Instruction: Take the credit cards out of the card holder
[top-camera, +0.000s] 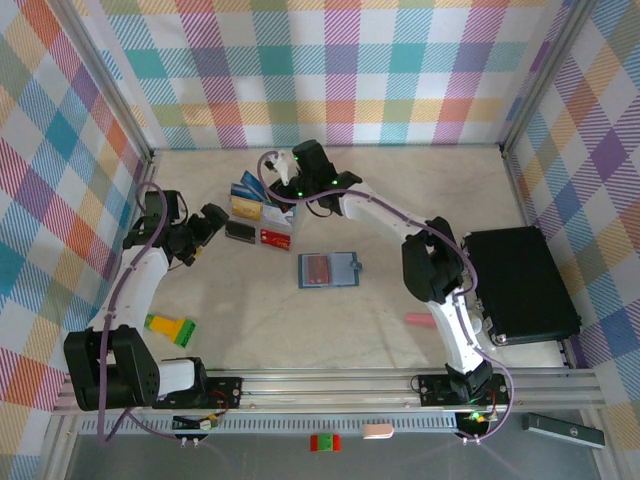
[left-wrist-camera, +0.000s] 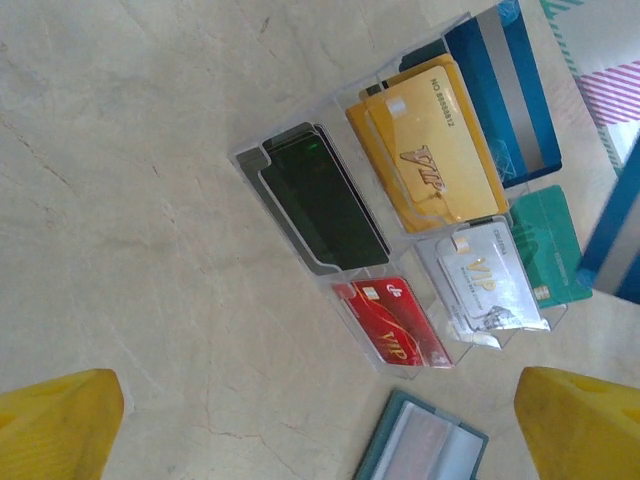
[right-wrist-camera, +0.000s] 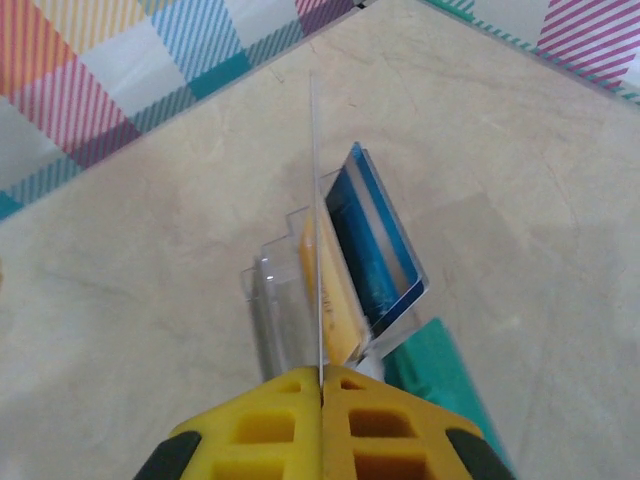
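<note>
The thin card hangs upright beside the blue cards in the tray's far slot (top-camera: 247, 186) (right-wrist-camera: 374, 240). I will next move my right gripper over that slot, lower the card in and let it go.
The teal card holder (top-camera: 345, 270) lies open mid-table, a reddish card (top-camera: 318, 270) in its clear sleeve; its corner also appears in the left wrist view (left-wrist-camera: 372, 462). Black (left-wrist-camera: 320, 195), yellow (left-wrist-camera: 430, 150), blue (left-wrist-camera: 505, 85), grey-white (left-wrist-camera: 485, 275), teal (left-wrist-camera: 545, 245) and red (left-wrist-camera: 395, 320) credit cards rest in a clear plastic tray (left-wrist-camera: 245, 160). My left gripper (left-wrist-camera: 320, 440) hovers open just left of that tray (top-camera: 222, 222), nothing between its fingers. My right gripper (right-wrist-camera: 321, 385) is shut on a thin card (right-wrist-camera: 315, 200) seen edge-on, held upright over the tray's far end (top-camera: 283, 180).
A big black box (top-camera: 520, 285) lies at the right edge. A yellow and green block (top-camera: 170, 328) sits near the left arm's base, a pink object (top-camera: 418, 320) beside the right arm. Chequered walls close the back and sides.
</note>
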